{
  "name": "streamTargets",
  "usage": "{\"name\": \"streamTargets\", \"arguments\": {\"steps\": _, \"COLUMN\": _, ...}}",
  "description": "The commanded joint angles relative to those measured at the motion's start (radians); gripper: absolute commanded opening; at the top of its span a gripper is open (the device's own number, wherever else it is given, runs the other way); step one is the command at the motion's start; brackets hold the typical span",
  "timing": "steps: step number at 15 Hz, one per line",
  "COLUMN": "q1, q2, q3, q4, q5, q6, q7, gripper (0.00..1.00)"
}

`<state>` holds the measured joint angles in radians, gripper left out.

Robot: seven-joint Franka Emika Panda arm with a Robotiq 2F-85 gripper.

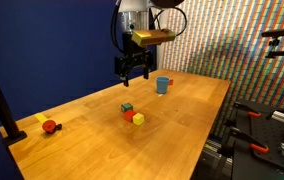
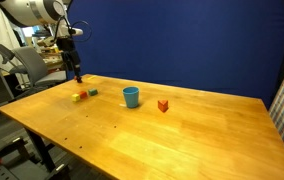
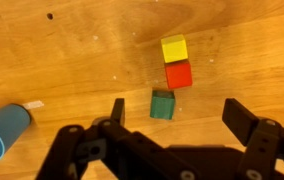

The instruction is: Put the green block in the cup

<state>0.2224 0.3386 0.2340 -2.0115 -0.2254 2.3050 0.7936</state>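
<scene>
The red cube (image 3: pixel 178 74) crowds only one end, so the robot's gripper will next come down open onto the green block (image 3: pixel 162 104) with a finger beside each free side.
The green block (image 3: pixel 162 104) lies on the wooden table, touching or nearly touching a red cube (image 3: pixel 178 74), with a yellow cube (image 3: pixel 174 48) beyond that. It shows in both exterior views (image 1: pixel 127 106) (image 2: pixel 93 92). The blue cup (image 1: pixel 163 85) stands upright a short way from the blocks and appears in the other views too (image 2: pixel 131 96) (image 3: pixel 2 130). My gripper (image 3: pixel 182 115) is open and empty. It hangs above the table (image 1: pixel 132 68) (image 2: pixel 77 72), roughly over the blocks. The green block sits between the fingers' lines, nearer the left finger.
Another red object (image 1: pixel 49 126) (image 2: pixel 163 104) lies apart from the group, on the far side of the cup from the blocks. The table's edges (image 1: pixel 207 140) border chairs and equipment. A blue wall backs the scene.
</scene>
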Motion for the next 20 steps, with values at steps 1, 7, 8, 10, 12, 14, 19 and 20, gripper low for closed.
{"name": "streamTargets", "arguments": {"steps": 1, "q1": 0.049, "q2": 0.112, "q3": -0.062, "q4": 0.124, "q5": 0.015, "q6": -0.011, "q7": -0.047, "gripper": 1.0}}
{"name": "streamTargets", "arguments": {"steps": 7, "q1": 0.068, "q2": 0.204, "q3": -0.122, "q4": 0.185, "q5": 0.011, "q6": 0.012, "q7": -0.132, "gripper": 1.0}}
{"name": "streamTargets", "arguments": {"steps": 8, "q1": 0.067, "q2": 0.216, "q3": -0.127, "q4": 0.192, "q5": 0.014, "q6": 0.011, "q7": -0.153, "gripper": 1.0}}
{"name": "streamTargets", "arguments": {"steps": 10, "q1": 0.064, "q2": 0.239, "q3": -0.137, "q4": 0.202, "q5": 0.02, "q6": 0.019, "q7": -0.192, "gripper": 1.0}}
{"name": "streamTargets", "arguments": {"steps": 12, "q1": 0.062, "q2": 0.256, "q3": -0.145, "q4": 0.206, "q5": 0.028, "q6": 0.042, "q7": -0.22, "gripper": 1.0}}
{"name": "streamTargets", "arguments": {"steps": 14, "q1": 0.063, "q2": 0.272, "q3": -0.152, "q4": 0.204, "q5": 0.034, "q6": 0.086, "q7": -0.244, "gripper": 1.0}}
{"name": "streamTargets", "arguments": {"steps": 19, "q1": 0.061, "q2": 0.317, "q3": -0.152, "q4": 0.209, "q5": 0.079, "q6": 0.159, "q7": -0.302, "gripper": 1.0}}
{"name": "streamTargets", "arguments": {"steps": 20, "q1": 0.061, "q2": 0.324, "q3": -0.152, "q4": 0.206, "q5": 0.091, "q6": 0.165, "q7": -0.315, "gripper": 1.0}}
